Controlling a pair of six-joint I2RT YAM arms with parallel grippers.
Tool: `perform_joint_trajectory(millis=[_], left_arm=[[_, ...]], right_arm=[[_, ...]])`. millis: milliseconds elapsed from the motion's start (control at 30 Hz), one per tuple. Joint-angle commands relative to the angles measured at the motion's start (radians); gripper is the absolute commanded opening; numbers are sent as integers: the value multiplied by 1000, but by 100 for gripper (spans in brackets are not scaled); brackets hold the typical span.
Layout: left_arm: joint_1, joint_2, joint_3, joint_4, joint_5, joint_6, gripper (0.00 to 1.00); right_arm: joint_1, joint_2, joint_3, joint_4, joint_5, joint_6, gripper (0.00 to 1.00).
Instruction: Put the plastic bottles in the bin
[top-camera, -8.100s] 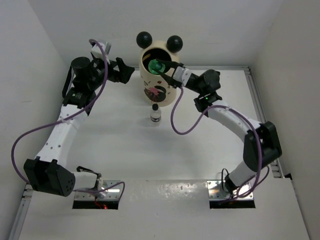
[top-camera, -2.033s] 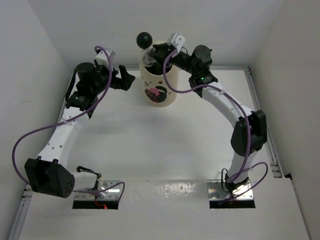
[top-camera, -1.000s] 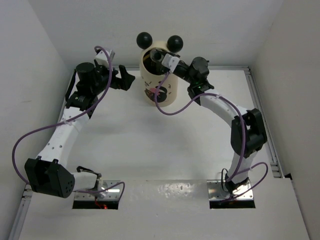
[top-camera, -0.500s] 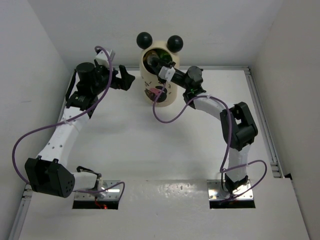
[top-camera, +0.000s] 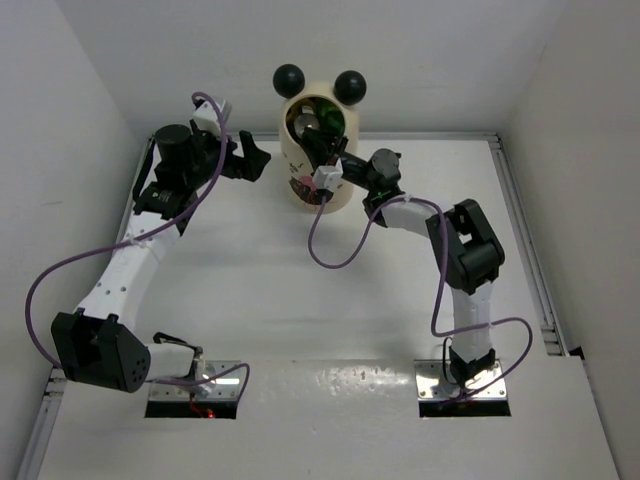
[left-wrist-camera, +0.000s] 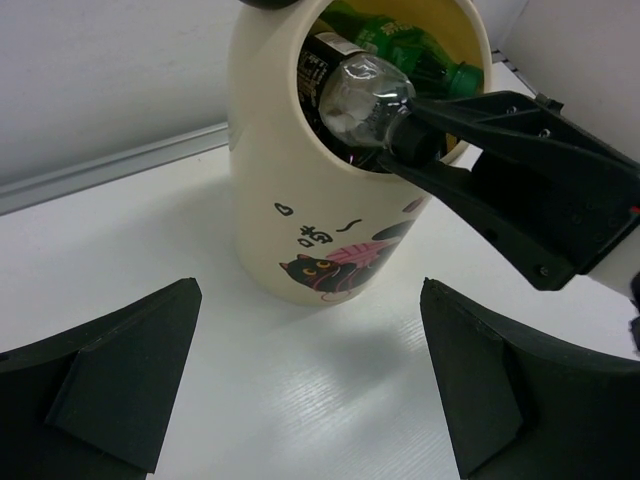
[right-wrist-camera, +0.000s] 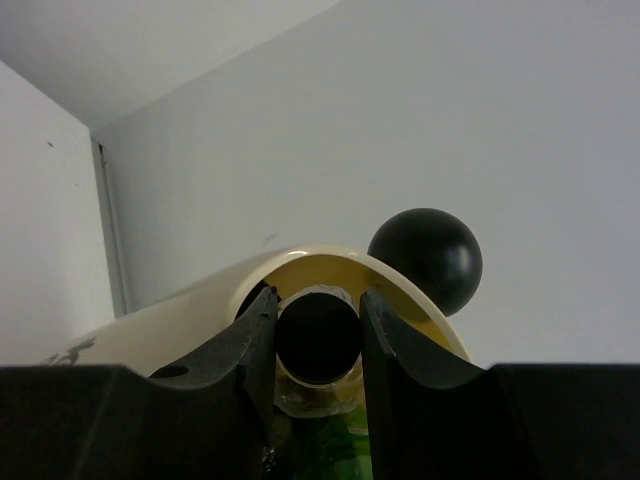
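Next, my right gripper pushes outward into the bin's opening (top-camera: 319, 116) (right-wrist-camera: 352, 278) and releases the clear bottle's black cap there, since that opening lies just outward of my gripper's fingers.
The cream bin (top-camera: 312, 170) with two black ball ears stands at the back of the table; it also shows in the left wrist view (left-wrist-camera: 300, 210) and right wrist view (right-wrist-camera: 180, 310). My right gripper (right-wrist-camera: 317, 335) is shut on the black cap of a clear bottle (left-wrist-camera: 362, 92), holding it tilted over the bin's rim. A green bottle (left-wrist-camera: 420, 48) and a dark-capped bottle lie inside. My left gripper (left-wrist-camera: 305, 390) is open and empty, high over the table just left of the bin.
White walls close the table on the left, back and right. A metal rail (top-camera: 520, 220) runs along the right side. One black ear (right-wrist-camera: 425, 258) sits close behind my right fingers.
The last bottle standing before the bin was picked up by my right gripper. In the last second the right arm drew back and lowered, bringing the bottle to the bin's rim. The left arm stayed.
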Motion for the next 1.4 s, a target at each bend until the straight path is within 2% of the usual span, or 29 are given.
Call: perform_joint_trajectory(millis=[0,133,167,200,233,400,433,500,533,567,700,733,800,833,867,967,1000,1033,1100,1167,1233,1367], left_arm=[[2,-25,21,15,2,8,99],[2,-16,30,15,2,8,99],[2,-16,40,15,2,8,99],[2,-16,40,15,2,8,99],[2,-16,40,15,2,8,99],[2,-7,40,15,2,8,99],[2,-6,40,15,11,8,99],[2,-6,40,15,11,8,99],[2,-6,40,15,11,8,99],[2,-6,40,15,11,8,99],[2,-17,40,15,11,8,99],[2,-26,40,15,11,8,99],[2,-26,40,15,11,8,99],[2,-37,40,15,11,8,99],[2,-37,40,6,11,8,99],[2,-23,99,-68,11,29,99],[2,-7,128,-115,31,50,99],[2,15,195,-230,31,69,99],[2,73,248,-344,13,129,99],[2,98,302,-493,-56,138,99],[2,83,302,-545,-154,138,99],[11,-14,173,-504,-245,75,99]], right_arm=[[-2,42,51,0,6,-77,0],[-2,73,112,-29,29,-66,1],[-2,69,120,-41,41,-55,6],[-3,65,134,-79,56,-33,18],[-2,58,138,-92,66,-11,25],[-5,10,146,-147,101,73,48],[-5,6,142,-150,106,109,59],[-2,-23,123,-161,118,138,74],[-5,-31,109,-167,118,156,86],[-11,-40,103,-172,118,169,89],[-23,-123,53,-228,95,294,90],[-28,-178,45,-228,84,376,90],[-27,-226,16,-239,63,438,90],[-27,-303,2,-248,46,469,90],[-27,-332,-1,-265,44,576,89],[-28,-450,19,-430,78,726,88],[-31,-494,28,-543,90,763,88],[-36,-511,74,-610,124,782,88],[-59,-572,105,-890,182,837,88],[-102,-641,119,-1074,231,870,91],[-167,-681,71,-1191,274,891,96],[-276,-827,-44,-1340,334,920,100]])
